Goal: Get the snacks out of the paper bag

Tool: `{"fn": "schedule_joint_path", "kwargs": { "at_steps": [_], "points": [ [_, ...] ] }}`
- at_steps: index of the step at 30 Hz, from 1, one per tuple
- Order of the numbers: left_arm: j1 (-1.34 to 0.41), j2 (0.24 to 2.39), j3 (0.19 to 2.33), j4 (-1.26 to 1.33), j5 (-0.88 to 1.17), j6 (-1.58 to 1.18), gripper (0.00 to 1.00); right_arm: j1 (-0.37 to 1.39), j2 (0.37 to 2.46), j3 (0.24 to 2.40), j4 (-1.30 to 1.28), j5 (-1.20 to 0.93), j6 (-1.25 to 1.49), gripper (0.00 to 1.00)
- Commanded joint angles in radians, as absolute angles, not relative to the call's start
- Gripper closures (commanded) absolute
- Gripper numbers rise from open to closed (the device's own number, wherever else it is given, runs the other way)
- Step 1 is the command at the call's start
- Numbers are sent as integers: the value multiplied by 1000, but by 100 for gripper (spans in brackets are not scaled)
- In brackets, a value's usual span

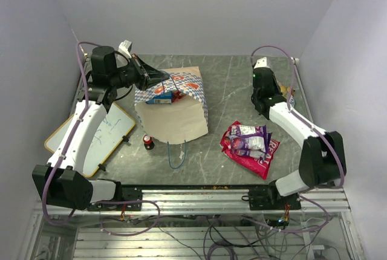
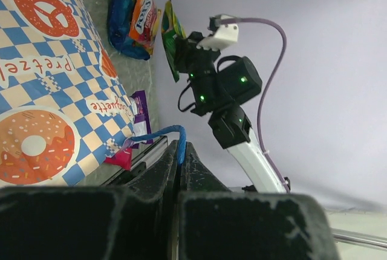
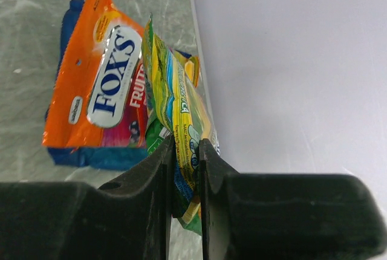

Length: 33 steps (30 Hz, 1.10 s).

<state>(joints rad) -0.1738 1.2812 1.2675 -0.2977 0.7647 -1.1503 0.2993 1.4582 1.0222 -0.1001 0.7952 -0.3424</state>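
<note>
I need to lower my right gripper onto the orange packet (image 3: 109, 87) and release the green-yellow snack packet (image 3: 175, 103) there, because that pile by the wall is clear of the bag.
The paper bag (image 1: 178, 118) lies on its side, mouth toward the front, with a blue and a red packet (image 1: 163, 97) showing in the mouth. My left gripper (image 1: 156, 78) is shut on the bag's blue cord handle (image 2: 179, 145), holding the upper rim up. My right gripper (image 3: 186, 151) is shut on a green-yellow snack packet (image 3: 175, 103), held upright by the right wall. Just beyond it an orange packet (image 3: 97, 78) lies on a blue packet (image 3: 91, 156). A purple-white packet (image 1: 248, 137) rests on a magenta packet (image 1: 257, 157) to the right of the bag.
A small red-and-white capped bottle (image 1: 147, 142) stands by the bag's near left corner. A wood-framed whiteboard (image 1: 97, 136) lies under the left arm. The bag's second blue handle (image 1: 176, 154) trails toward the front rail. Walls close in on three sides.
</note>
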Motion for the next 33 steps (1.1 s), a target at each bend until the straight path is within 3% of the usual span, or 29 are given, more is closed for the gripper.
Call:
{"fn": "schedule_joint_path", "kwargs": {
  "at_steps": [1, 10, 22, 30, 33],
  "points": [
    [-173, 1303, 1317, -297, 807, -1132, 93, 264, 1531, 1019, 200, 764, -524, 100],
    [-172, 1330, 1332, -288, 824, -1132, 93, 224, 1725, 1051, 326, 742, -572, 100],
    [-173, 1395, 1362, -254, 839, -1140, 93, 221, 1852, 1058, 308, 659, -410, 100],
    [-186, 1405, 1372, -260, 839, -1137, 93, 199, 1854, 1010, 335, 631, -379, 88],
    [-195, 1396, 1368, -272, 835, -1131, 93, 199, 1803, 1047, 281, 617, -375, 76]
  ]
}}
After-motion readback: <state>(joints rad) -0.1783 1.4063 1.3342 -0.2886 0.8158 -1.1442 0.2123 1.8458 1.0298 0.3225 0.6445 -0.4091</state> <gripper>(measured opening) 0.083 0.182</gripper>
